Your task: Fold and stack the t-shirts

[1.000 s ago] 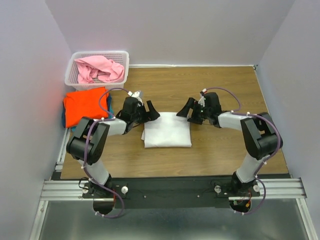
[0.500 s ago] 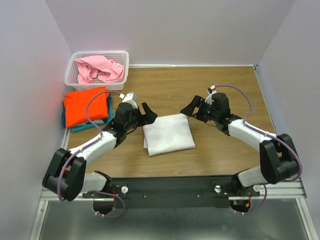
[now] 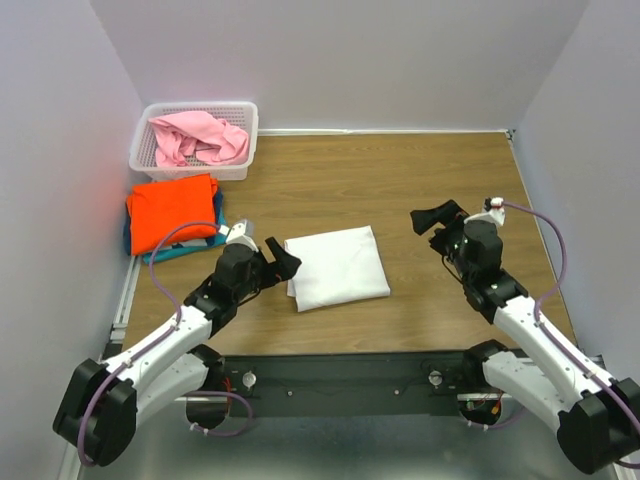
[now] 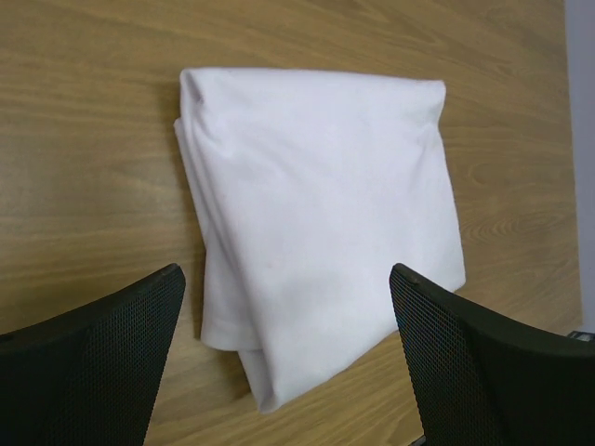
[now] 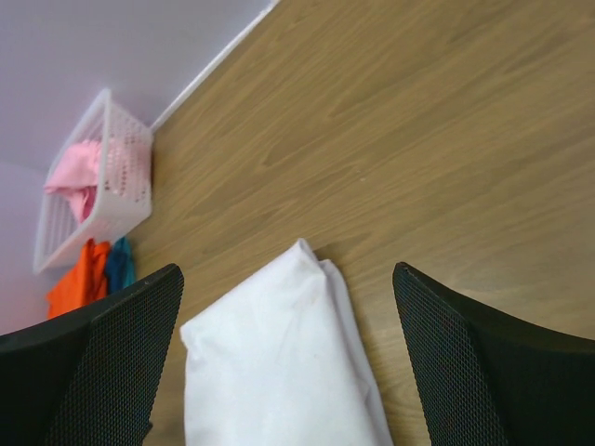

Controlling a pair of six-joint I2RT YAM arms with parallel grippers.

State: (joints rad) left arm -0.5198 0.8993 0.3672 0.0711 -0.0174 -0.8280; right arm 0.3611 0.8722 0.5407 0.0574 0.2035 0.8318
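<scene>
I need to lower my left gripper next onto the white t-shirt's edge (image 3: 291, 287) (image 4: 232, 307) that faces the orange t-shirt and close it there, because the white t-shirt's lower layers stick out unevenly along that side.
The white t-shirt (image 3: 337, 267) lies folded in a rectangle at the table's middle; it also shows in the left wrist view (image 4: 316, 214) and the right wrist view (image 5: 279, 372). My left gripper (image 3: 275, 257) is open and empty, just left of the shirt and off the cloth (image 4: 286, 279). My right gripper (image 3: 440, 220) is open and empty, apart to the shirt's right (image 5: 288, 274). The folded orange t-shirt (image 3: 172, 211) lies on the teal t-shirt (image 3: 170, 252) at the left edge. The pink t-shirt (image 3: 200, 137) lies crumpled in the basket.
The white lattice basket (image 3: 195, 107) stands at the far left corner, also in the right wrist view (image 5: 121, 186). Grey walls close in the table on the left, back and right. Bare wood (image 3: 400, 170) lies behind the white shirt.
Both arms have drawn back from the white shirt toward the near edge, the right one also moving right. The shirt turned slightly and now lies still, touched by neither gripper.
</scene>
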